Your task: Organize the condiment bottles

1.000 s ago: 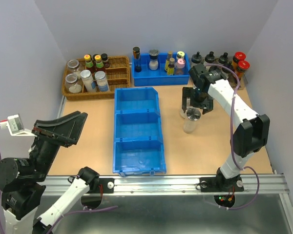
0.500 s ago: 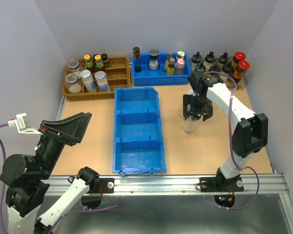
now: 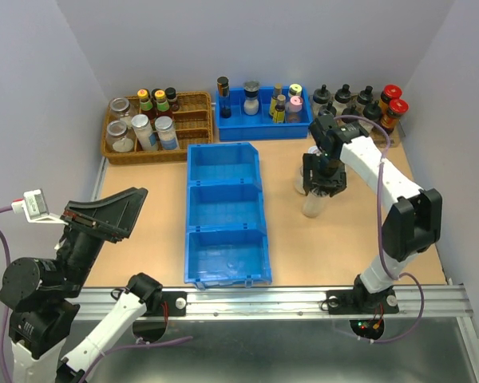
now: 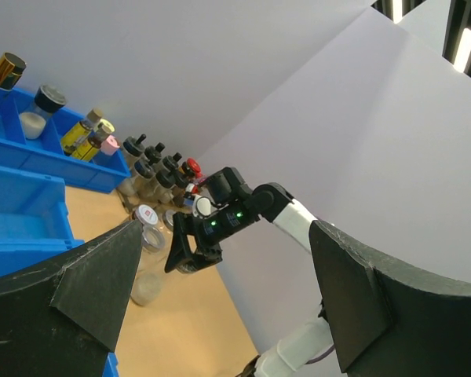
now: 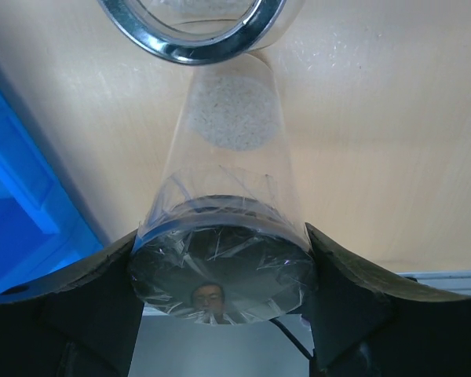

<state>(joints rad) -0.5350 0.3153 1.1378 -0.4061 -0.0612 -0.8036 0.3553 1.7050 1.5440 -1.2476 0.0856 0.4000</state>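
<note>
My right gripper should lift the jar with pale powder left in the top view, then lower it into the nearest blue bin, which is empty.
A clear glass jar (image 3: 313, 205) with pale powder at its bottom stands on the table right of the blue bins. My right gripper (image 3: 322, 183) is over it from above. In the right wrist view the fingers (image 5: 90, 287) press both sides of the jar's shiny lid (image 5: 220, 267), so the gripper (image 5: 220, 271) is shut on the jar. A second open-topped jar (image 5: 192, 23) stands just behind it. My left gripper (image 3: 104, 214) hangs high at the near left, open and empty. It (image 4: 220, 259) faces the right arm.
A row of three blue bins (image 3: 223, 239) fills the table's middle. Along the back stand a wicker basket (image 3: 193, 132) with jars, a blue tray (image 3: 263, 128) of bottles, dark-capped bottles (image 3: 343, 97) and red-capped jars (image 3: 393, 100).
My right gripper has come down over the clear jar and closed its fingers from wide open onto the lid. The left arm has shifted slightly.
</note>
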